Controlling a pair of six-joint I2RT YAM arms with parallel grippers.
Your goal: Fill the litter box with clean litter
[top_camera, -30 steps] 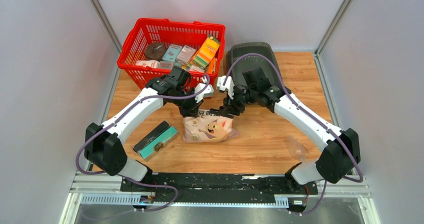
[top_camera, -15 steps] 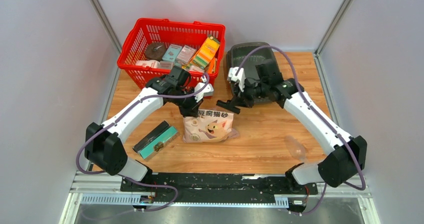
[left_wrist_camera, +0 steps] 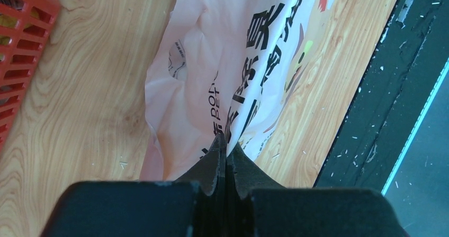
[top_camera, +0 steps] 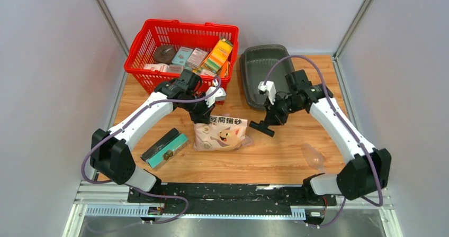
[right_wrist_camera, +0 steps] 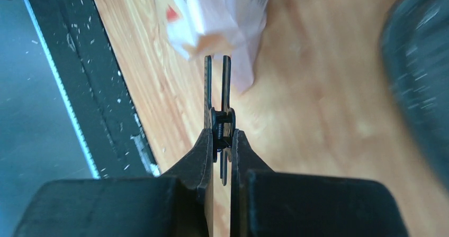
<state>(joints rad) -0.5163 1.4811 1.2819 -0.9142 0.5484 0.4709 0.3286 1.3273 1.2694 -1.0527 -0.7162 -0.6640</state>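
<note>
My right gripper moves down and back onto the wood between the bag and the clear plastic object next, since that spot is bare.
The pinkish-beige litter bag with dark characters and a cartoon cat stands on the table's middle. My left gripper is shut on the bag's top edge, and the left wrist view shows its jaws pinching the bag. The litter itself is hidden inside the bag. My right gripper is shut on a black spring clip, held above the wood to the right of the bag; the clip sticks out past its fingertips. The dark grey litter box sits at the back, beyond the right gripper.
A red mesh basket holding several small boxes stands at the back left. A teal-and-black box lies left of the bag. A clear plastic object lies at the front right. Walls close in both sides.
My right gripper has moved right and toward the front, away from the bag's top, carrying the black clip. The litter box is now uncovered. The left gripper stays on the bag.
</note>
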